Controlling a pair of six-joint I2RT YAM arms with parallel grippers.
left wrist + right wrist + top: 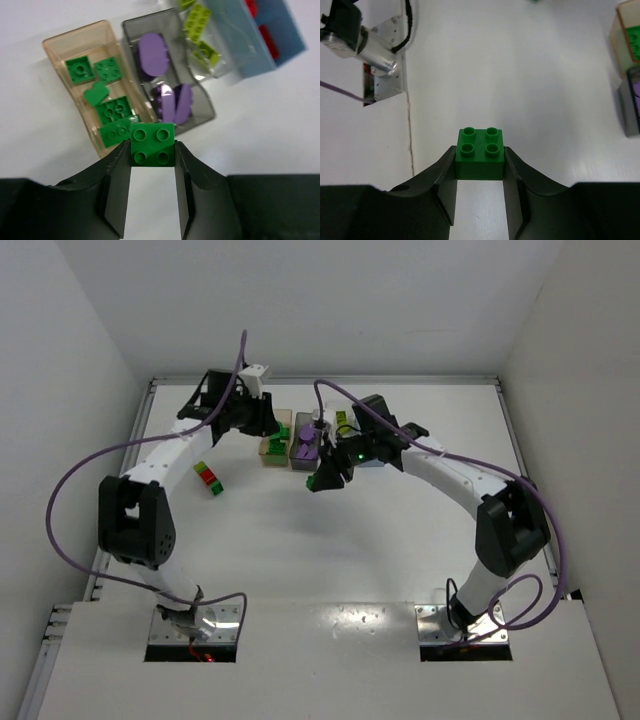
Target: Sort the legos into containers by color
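Note:
My left gripper lowers a little over the tan-orange container next, then opens there.
My left gripper (152, 150) is shut on a dark green lego (152, 136) and hangs over the tan-orange container (56, 44), which holds several dark green bricks (79, 69). Purple pieces (152, 50) lie in the smoky grey container (202, 107) beside it. Beyond stand the clear container (220, 70) with lime bricks (199, 20) and the light blue container (285, 45) with red ones (267, 40). My right gripper (480, 159) is shut on another dark green lego (480, 145) above bare table, near the row of containers (303, 448).
A small cluster of green and red legos (209, 478) lies on the table left of the bins, beside the left arm (170, 455). An arm's base and cable (365, 45) show at the table's near edge in the right wrist view.

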